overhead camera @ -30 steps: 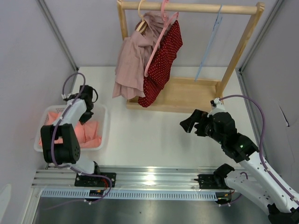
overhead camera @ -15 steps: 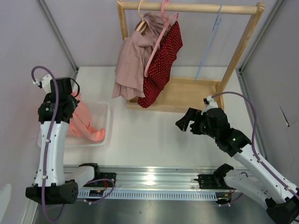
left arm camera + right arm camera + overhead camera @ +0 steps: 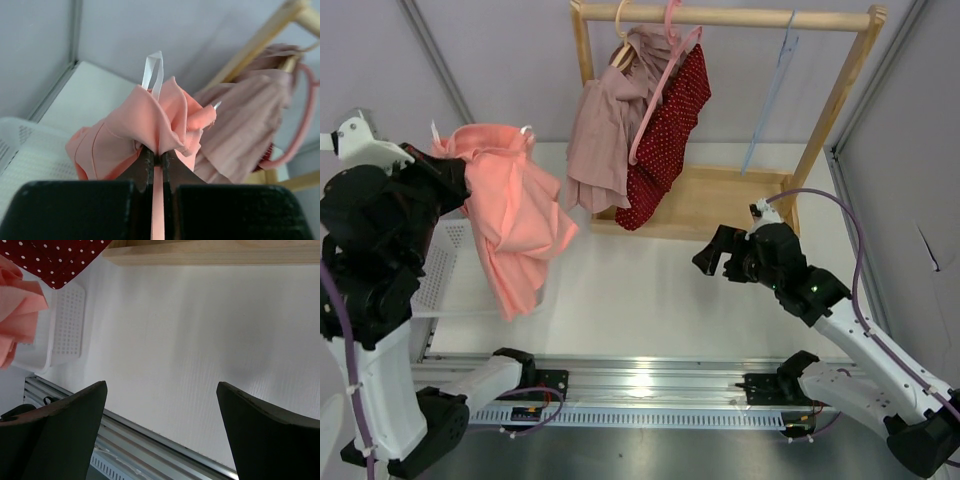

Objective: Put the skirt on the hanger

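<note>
Next, my left gripper lowers toward the right in the top view and releases the skirt [image 3: 510,215], since the clear tabletop lies below the gripper on that side.
The salmon-pink skirt [image 3: 510,215] hangs in the air at the left, above the white basket [image 3: 435,265]. My left gripper [image 3: 455,165] is shut on its bunched top edge; in the left wrist view the fabric [image 3: 150,125] bulges out between the closed fingers, with a clear ribbon loop [image 3: 152,72] sticking up. The light-blue hanger [image 3: 770,90] hangs on the rail at the right. My right gripper [image 3: 712,258] is open and empty, low over the table in front of the rack base, well apart from the skirt.
A wooden rack [image 3: 720,20] stands at the back with a mauve-pink garment [image 3: 605,125] and a dark red dotted garment [image 3: 670,125] on a pink hanger [image 3: 665,70]. Its wooden base [image 3: 720,205] lies behind my right gripper. Grey walls close both sides.
My left arm has risen high, lifting the skirt out of the basket until it hangs free. My right gripper has edged slightly left and back.
</note>
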{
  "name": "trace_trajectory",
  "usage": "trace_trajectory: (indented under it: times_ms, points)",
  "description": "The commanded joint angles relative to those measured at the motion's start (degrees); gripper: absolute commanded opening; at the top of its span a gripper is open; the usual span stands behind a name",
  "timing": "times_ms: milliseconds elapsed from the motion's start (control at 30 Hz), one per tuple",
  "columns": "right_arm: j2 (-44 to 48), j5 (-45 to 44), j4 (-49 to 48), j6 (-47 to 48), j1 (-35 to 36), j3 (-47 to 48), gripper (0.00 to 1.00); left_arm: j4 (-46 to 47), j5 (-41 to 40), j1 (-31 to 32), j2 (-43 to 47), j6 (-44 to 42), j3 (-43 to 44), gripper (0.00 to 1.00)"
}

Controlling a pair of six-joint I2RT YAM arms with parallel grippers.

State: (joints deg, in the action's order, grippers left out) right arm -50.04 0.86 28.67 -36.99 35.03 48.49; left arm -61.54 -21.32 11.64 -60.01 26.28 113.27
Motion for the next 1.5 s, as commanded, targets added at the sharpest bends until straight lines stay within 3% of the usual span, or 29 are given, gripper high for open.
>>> trace_trajectory:
  times_ms: [0, 200, 333, 500, 700, 833, 933, 1167, 1333, 1467]
  points:
    - [-0.3, -0.8, -0.7, 1.8, -0.2, 3.7, 0.99, 6.4, 10.6, 1.0, 2.1, -3.0, 2.2, 0.0]
    - [-0.4, -4.1, 1.8, 2.6, -0.4, 5.6, 1.0, 14.5, 32.8, 2.0, 5.9, -0.2, -2.2, 0.0]
    - [0.1, -4.8, 2.8, 2.8, -0.7, 5.9, 0.99, 19.0, 39.9, 2.4, 10.2, 4.2, -13.8, 0.0]
    - [0.4, -5.0, 3.5, 2.5, -0.6, 5.6, 1.0, 21.0, 41.7, 5.1, 13.2, 5.6, -26.0, 0.0]
    - [1.7, -5.5, 3.9, 1.8, -0.7, 4.7, 0.99, 25.8, 35.4, 17.6, 13.0, 7.5, -33.1, 0.0]
    - [2.1, -5.9, 4.3, 1.5, -0.7, 5.1, 1.0, 29.4, 24.9, 34.3, 7.8, 7.7, -33.1, 0.0]
    - [1.9, -5.8, 4.5, 1.3, -0.9, 6.3, 0.99, 33.0, 18.1, 41.1, 2.7, 8.9, -31.9, 0.0]
    - [1.2, -6.7, 6.8, 1.5, -1.5, 10.0, 0.99, 33.9, 11.9, 47.2, -5.8, 8.9, -24.8, 0.0]
    - [1.2, -6.3, 7.4, 1.5, -2.1, 9.7, 0.99, 33.0, 12.7, 47.2, -6.8, 7.6, -25.5, 0.0]
    - [1.7, -7.3, 7.6, 0.8, -2.2, 7.2, 0.99, 33.7, 18.2, 47.2, -5.3, 6.6, -34.0, 0.0]
